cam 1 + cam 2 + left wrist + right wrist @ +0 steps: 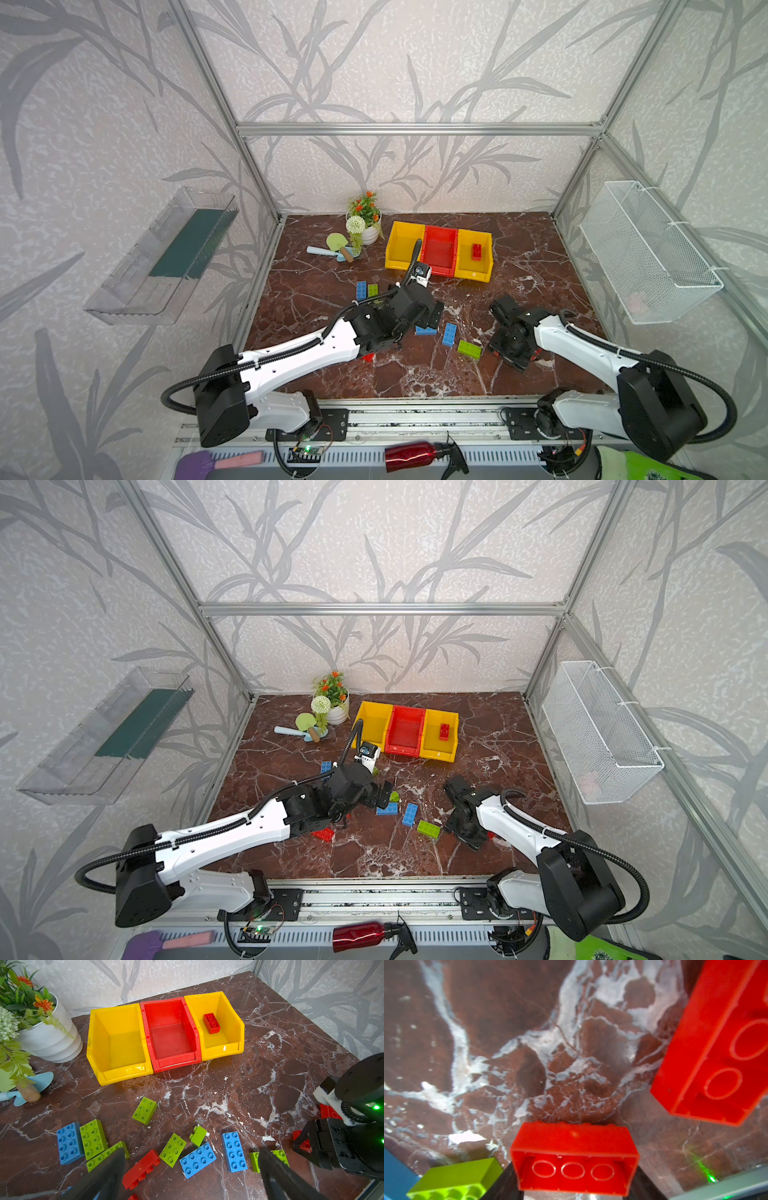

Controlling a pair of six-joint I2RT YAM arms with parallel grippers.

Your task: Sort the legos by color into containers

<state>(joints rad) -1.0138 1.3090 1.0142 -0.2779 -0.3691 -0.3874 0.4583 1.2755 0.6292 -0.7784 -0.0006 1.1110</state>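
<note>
The yellow bin holding another red lego stands outward of my right gripper, so I should raise that gripper and move it outward to release the red lego over the bin.
Three containers stand joined at the back: a yellow bin (pixel 400 254), a red bin (pixel 439 268) and a yellow bin (pixel 486 254) holding one red lego (pixel 476 252) (pixel 211 1023). Blue, green and red legos lie scattered on the marble, among them a blue lego (pixel 197 1160), a green lego (pixel 172 1150) and a red lego (pixel 141 1168). My left gripper (pixel 191 1176) (pixel 432 316) hovers open over them, holding nothing. My right gripper (pixel 574 1186) (pixel 513 359) points down, shut on the ends of a red lego (pixel 574 1159), hollow side to the camera. Another red lego (pixel 720 1053) lies close by.
A potted plant (pixel 365 220) and a toy trowel (pixel 332 249) sit left of the bins. A wire-mesh basket (pixel 648 249) hangs on the right wall, a clear tray (pixel 166 257) on the left wall. A red spray bottle (pixel 411 457) lies beyond the front rail.
</note>
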